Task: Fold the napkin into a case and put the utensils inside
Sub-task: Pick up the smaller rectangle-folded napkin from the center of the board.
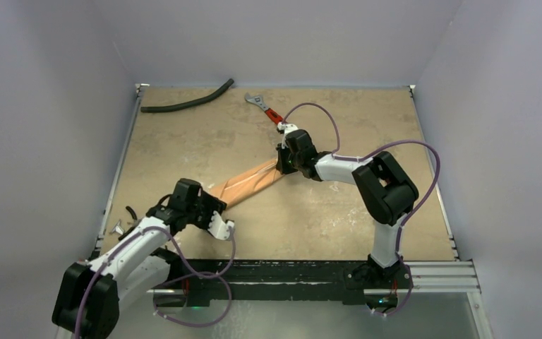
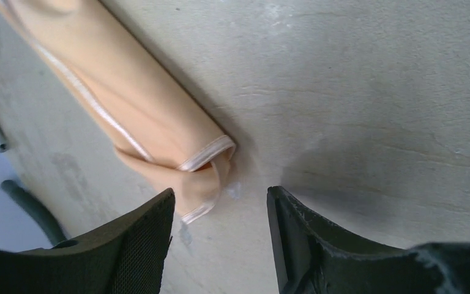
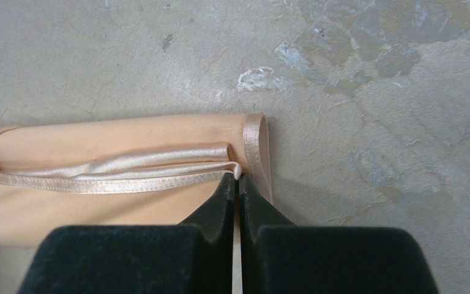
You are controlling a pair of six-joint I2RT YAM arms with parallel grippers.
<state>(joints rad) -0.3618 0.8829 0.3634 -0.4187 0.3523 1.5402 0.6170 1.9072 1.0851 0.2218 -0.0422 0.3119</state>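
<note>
My left gripper should next reach down and outward onto the hemmed corner at the napkin's near end [image 2: 190, 164], just beyond its open fingers.
The peach-orange napkin [image 1: 252, 183] lies as a long narrow folded strip, running diagonally across the table from near left to far right. My right gripper [image 1: 283, 167] is at its far end and is shut on the napkin's hemmed corner [image 3: 245, 165], tips down at the table [image 3: 373, 122]. My left gripper [image 1: 220, 226] is open and empty just short of the strip's near end [image 2: 205, 159], which lies between and beyond the fingers [image 2: 144, 239]. A small shiny piece [image 1: 118, 228] at the table's left edge may be a utensil; I cannot tell.
A red-handled steel wrench [image 1: 265, 108] lies at the far middle, just behind the right wrist. A curved black hose [image 1: 187, 103] lies at the far left. Grey walls close in the left, right and back sides.
</note>
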